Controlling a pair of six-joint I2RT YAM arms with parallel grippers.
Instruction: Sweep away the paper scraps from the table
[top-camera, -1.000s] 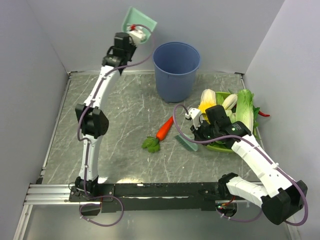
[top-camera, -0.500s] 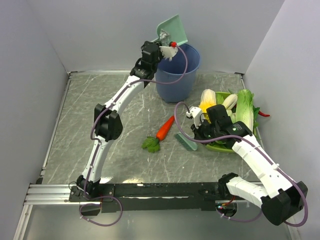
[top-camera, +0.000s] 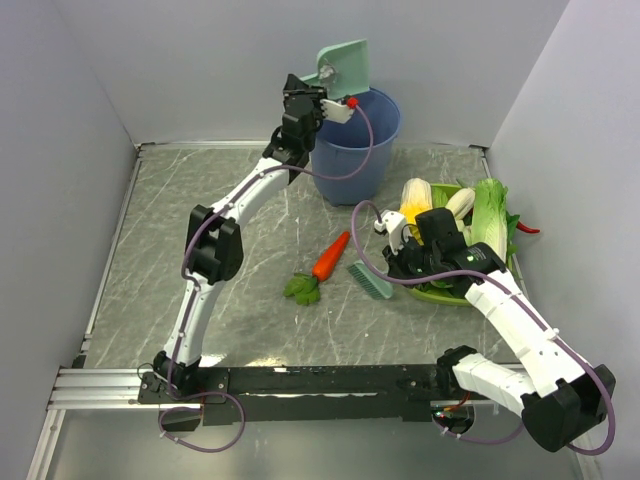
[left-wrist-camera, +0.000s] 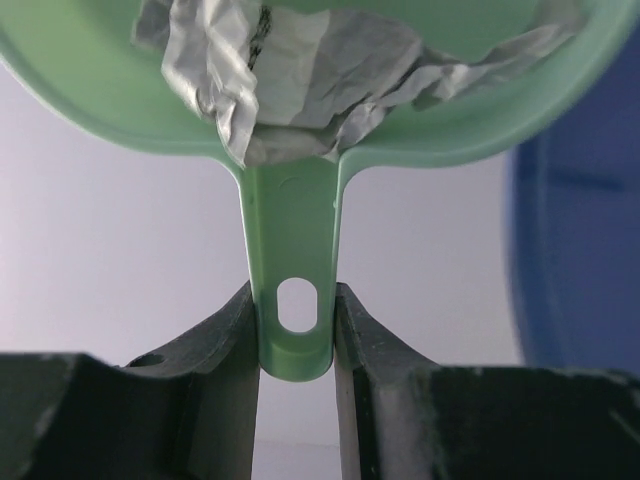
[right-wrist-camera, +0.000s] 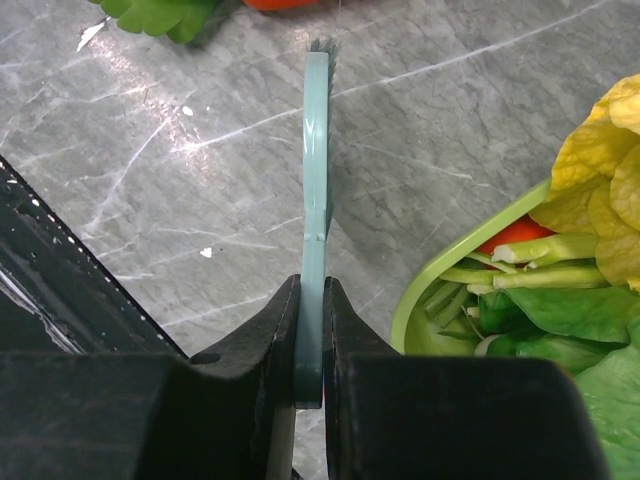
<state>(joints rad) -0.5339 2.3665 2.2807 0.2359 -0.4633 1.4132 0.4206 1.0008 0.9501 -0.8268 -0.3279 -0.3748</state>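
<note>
My right gripper lowers the brush flat onto the tabletop between carrot and green tray (right-wrist-camera: 380, 180) below, clear of paper scraps, and lets go next.
My left gripper (top-camera: 322, 88) is shut on the handle of the teal dustpan (top-camera: 345, 67), held high over the rim of the blue bucket (top-camera: 353, 140). In the left wrist view my left gripper (left-wrist-camera: 294, 330) clamps the handle of the dustpan (left-wrist-camera: 290, 270), and crumpled white and grey paper scraps (left-wrist-camera: 300, 75) lie in the pan. My right gripper (top-camera: 392, 262) is shut on the teal brush (top-camera: 370, 281), whose bristle end rests low over the table (top-camera: 230, 260); the right wrist view shows the brush (right-wrist-camera: 316, 180) edge-on. I see no scraps on the tabletop.
An orange carrot (top-camera: 329, 257) with green leaves lies mid-table, just left of the brush. A green tray (top-camera: 440, 292) of vegetables sits at the right, next to my right gripper. Grey walls enclose the table at back and sides.
My left arm swung the dustpan right from the back wall to above the bucket, then tilted it more upright over the rim. My right arm and the brush stayed almost still.
</note>
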